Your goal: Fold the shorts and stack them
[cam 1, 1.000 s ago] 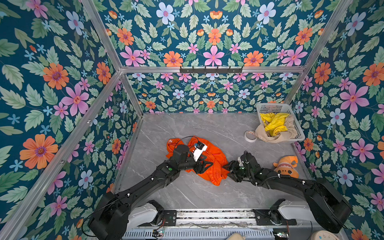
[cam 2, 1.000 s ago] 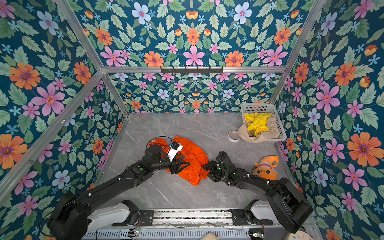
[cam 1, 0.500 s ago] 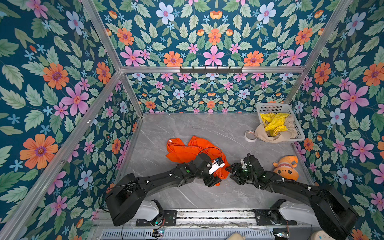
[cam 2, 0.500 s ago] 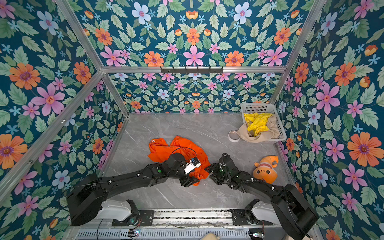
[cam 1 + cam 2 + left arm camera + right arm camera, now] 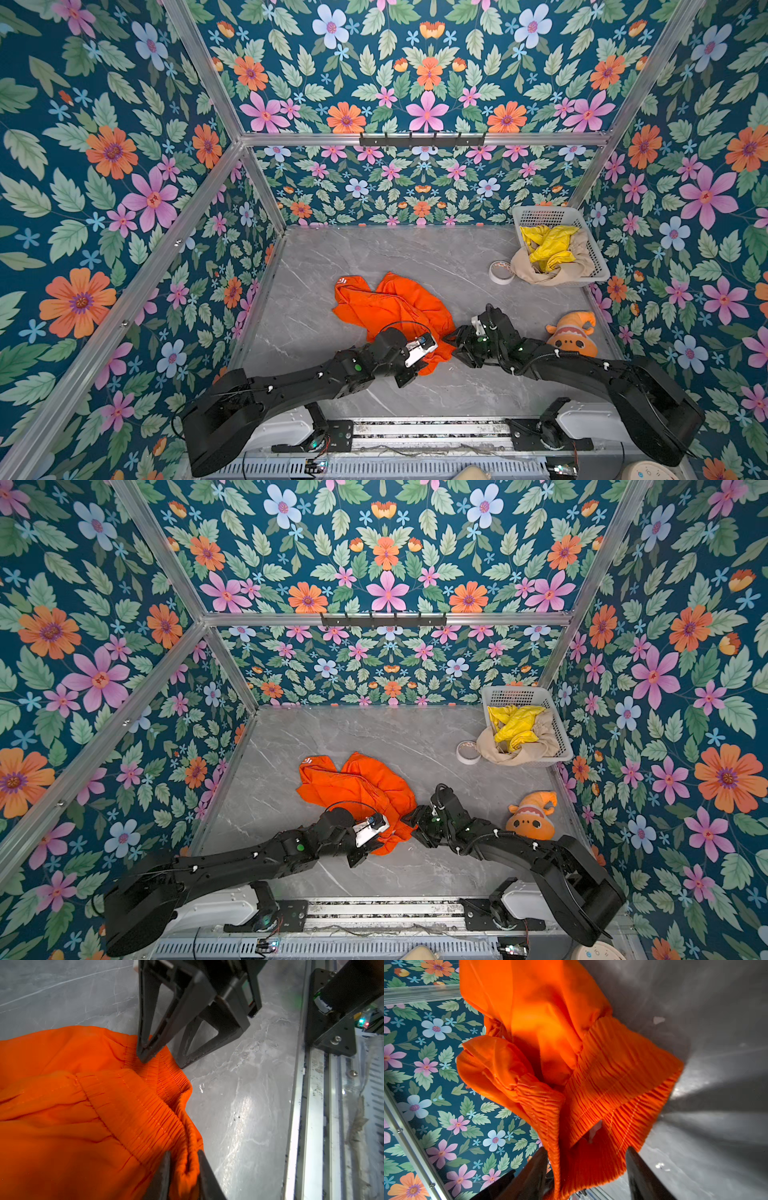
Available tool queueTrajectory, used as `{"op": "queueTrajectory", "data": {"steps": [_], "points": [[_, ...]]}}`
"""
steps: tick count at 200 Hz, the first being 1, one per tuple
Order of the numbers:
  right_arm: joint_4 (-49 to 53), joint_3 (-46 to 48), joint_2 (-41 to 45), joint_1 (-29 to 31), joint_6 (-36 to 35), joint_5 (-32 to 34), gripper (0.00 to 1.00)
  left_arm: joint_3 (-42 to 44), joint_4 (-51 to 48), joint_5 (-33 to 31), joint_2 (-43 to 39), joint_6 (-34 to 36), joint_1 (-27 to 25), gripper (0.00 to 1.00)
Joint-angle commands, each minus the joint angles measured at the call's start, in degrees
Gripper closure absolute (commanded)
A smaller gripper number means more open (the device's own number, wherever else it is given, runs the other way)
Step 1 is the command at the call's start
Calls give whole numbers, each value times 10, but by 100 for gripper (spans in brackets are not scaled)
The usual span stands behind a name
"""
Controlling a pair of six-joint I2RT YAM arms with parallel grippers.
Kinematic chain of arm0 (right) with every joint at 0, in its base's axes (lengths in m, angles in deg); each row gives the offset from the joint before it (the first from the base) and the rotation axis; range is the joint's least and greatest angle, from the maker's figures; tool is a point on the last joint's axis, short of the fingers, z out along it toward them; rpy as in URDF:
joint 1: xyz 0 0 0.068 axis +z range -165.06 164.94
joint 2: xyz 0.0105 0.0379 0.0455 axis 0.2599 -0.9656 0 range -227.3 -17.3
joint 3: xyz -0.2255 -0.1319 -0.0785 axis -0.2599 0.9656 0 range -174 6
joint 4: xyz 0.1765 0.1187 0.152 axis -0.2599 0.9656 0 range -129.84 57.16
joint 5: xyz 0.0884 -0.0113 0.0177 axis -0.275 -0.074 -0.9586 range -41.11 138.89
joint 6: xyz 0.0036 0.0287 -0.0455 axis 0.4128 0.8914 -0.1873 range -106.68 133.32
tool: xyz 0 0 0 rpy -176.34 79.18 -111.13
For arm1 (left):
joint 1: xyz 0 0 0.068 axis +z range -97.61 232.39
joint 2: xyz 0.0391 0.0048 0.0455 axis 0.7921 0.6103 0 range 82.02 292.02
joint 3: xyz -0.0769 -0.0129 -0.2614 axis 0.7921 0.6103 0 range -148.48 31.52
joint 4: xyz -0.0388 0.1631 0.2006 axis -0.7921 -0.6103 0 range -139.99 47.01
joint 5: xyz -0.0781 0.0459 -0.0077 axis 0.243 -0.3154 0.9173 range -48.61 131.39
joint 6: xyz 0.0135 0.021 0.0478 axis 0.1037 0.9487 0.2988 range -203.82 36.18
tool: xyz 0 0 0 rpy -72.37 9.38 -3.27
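Observation:
My left gripper already holds the near fold of the waistband, so my right gripper will next move just outward to the waistband's loose edge point(image 5: 449, 325) point(image 5: 610, 1107) and close there.
The orange shorts point(image 5: 390, 303) point(image 5: 357, 783) lie crumpled mid-table in both top views. My left gripper point(image 5: 428, 361) point(image 5: 184, 1152) is at their near edge, shut on a pinched fold of the elastic waistband point(image 5: 145, 1118). My right gripper point(image 5: 451, 338) point(image 5: 586, 1149) meets the same edge from the right. It is open, its jaws wide apart, with the waistband point(image 5: 612, 1088) loose between them. In the left wrist view the right gripper point(image 5: 162, 1059) has one fingertip on the fabric and one just past its edge, above the table. Yellow shorts point(image 5: 548, 245) and beige shorts point(image 5: 536, 270) fill the basket.
A white basket point(image 5: 540, 210) stands at the back right, with a tape roll point(image 5: 501, 272) beside it. An orange plush toy point(image 5: 571, 334) lies near the right wall. A metal rail point(image 5: 311, 1105) runs along the table's front edge.
My left arm swung from the middle of the orange shorts to their near edge, and its jaws closed on the waistband. The right gripper hardly moved.

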Motion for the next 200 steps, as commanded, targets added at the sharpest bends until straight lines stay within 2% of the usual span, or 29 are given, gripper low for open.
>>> {"op": "queueTrajectory", "data": {"steps": [1, 45, 95, 133, 200], "points": [[-62, 1, -19, 5, 33, -5, 40, 11, 40, -28, -3, 26, -13, 77], [-116, 5, -69, 26, 81, 10, 41, 12, 53, -43, 32, 16, -38, 77], [-197, 12, -115, 29, 116, 56, 42, 38, 72, -55, -17, -13, -38, 79], [-188, 8, -115, 24, 119, 105, 42, 48, 45, -63, -56, -24, -39, 80], [-146, -5, -111, -9, 86, 120, 45, 44, 40, -57, -57, -27, -40, 80]]}}
